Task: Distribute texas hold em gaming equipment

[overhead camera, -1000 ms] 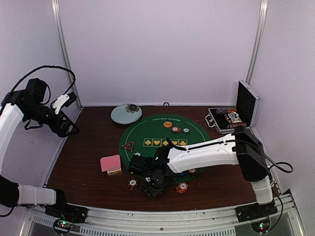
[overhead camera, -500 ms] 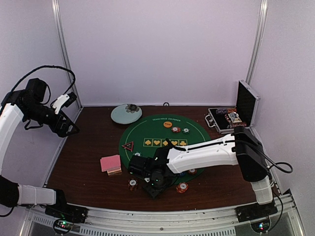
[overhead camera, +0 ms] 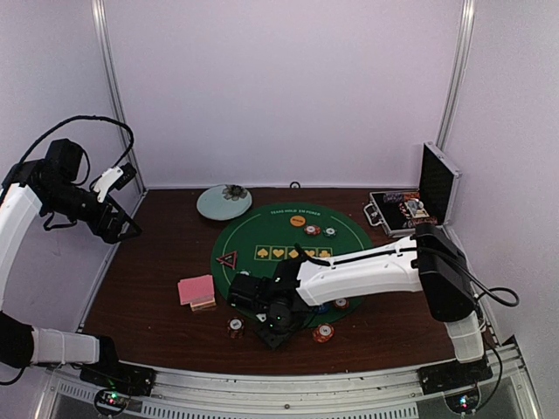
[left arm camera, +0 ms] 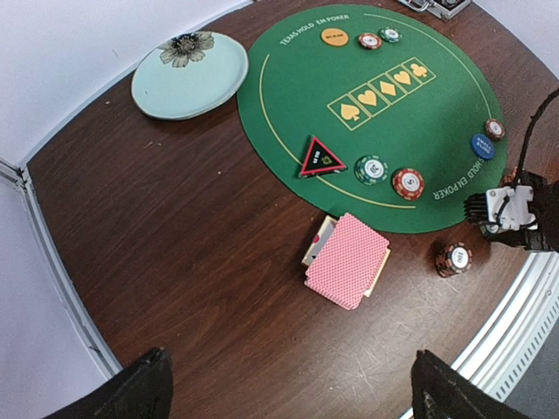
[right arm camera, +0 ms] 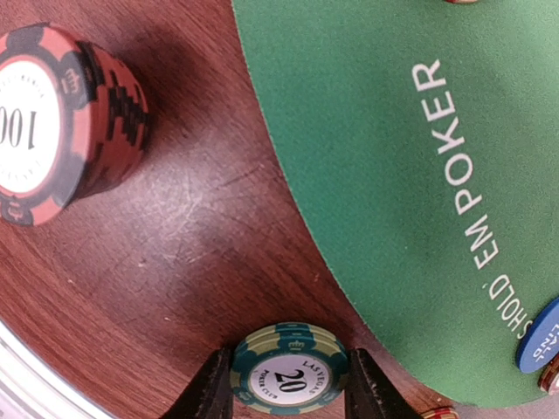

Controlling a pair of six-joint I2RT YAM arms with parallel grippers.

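Bare mat lies outward of my right gripper, to its right in the top view, beside the unpaired red chip. I will lift across, lower and release there.
My right gripper (right arm camera: pixel 288 391) stands low over the wood just off the green poker mat (right arm camera: pixel 376 131), its two fingers pressed against both sides of a small stack of green "20" poker chips (right arm camera: pixel 288 374). A red-orange chip stack (right arm camera: pixel 61 122) lies to the left and a blue disc button (right arm camera: pixel 541 336) at the right edge. From above, the right gripper (overhead camera: pixel 266 319) covers the green chips. Pink-backed cards (left arm camera: pixel 348 259) lie left of the mat, near the red-black triangle marker (left arm camera: pixel 321 157). My left gripper (left arm camera: pixel 293 403) hangs open, high above the table.
A pale blue-green plate (overhead camera: pixel 224 202) sits at the back left and an open metal case (overhead camera: pixel 410 208) at the back right. An orange button (overhead camera: pixel 298 221) and two chips (overhead camera: pixel 313 230) lie on the mat's far side. Red chip stacks (overhead camera: pixel 324 333) flank the right gripper.
The right gripper's fingers have drawn in around the green chips near the mat's front edge. The left arm has not moved.
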